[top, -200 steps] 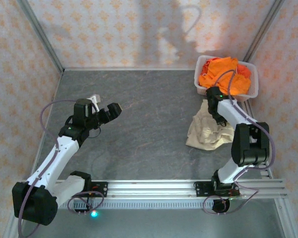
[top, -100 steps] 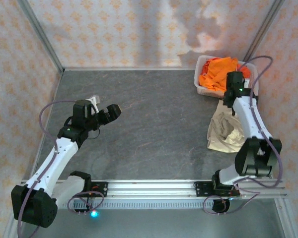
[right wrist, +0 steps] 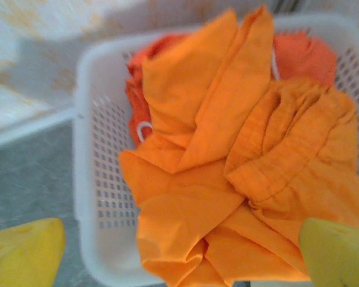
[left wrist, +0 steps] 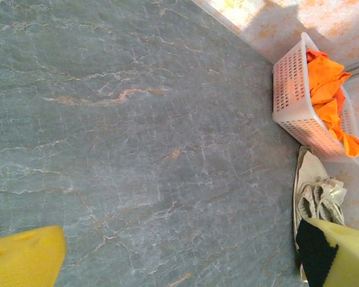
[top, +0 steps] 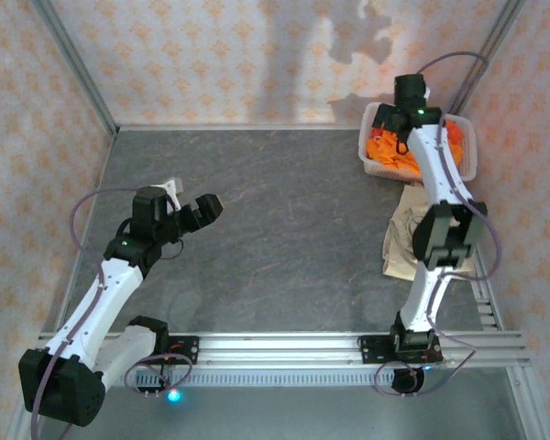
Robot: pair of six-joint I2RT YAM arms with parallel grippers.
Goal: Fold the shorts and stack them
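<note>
I should next bring my right gripper down onto the loose orange folds straight below and close on them, as they are on top of the basket's heap.
Bright orange shorts (right wrist: 227, 149) lie heaped in the white mesh basket (right wrist: 102, 179), and a white drawstring (right wrist: 145, 128) loops out at their left. My right gripper (right wrist: 179, 257) hangs open just above the heap, one yellow pad on each side and nothing between them. From above, that gripper (top: 396, 119) sits over the basket (top: 467, 160) at the back right. The beige shorts (top: 403, 234) lie crumpled on the table in front of the basket, partly under the right arm. At mid-left my left gripper (top: 194, 197) is open and empty above bare table.
The table is a grey marbled slab (top: 275, 211) walled by patterned panels. The left wrist view looks across it to the basket (left wrist: 299, 101), the orange shorts (left wrist: 329, 95) and the beige shorts (left wrist: 317, 191). An aluminium rail (top: 284, 348) runs along the near edge.
My right arm has dragged the beige shorts rightward, let them go and swung back over the basket. The left arm has barely moved.
</note>
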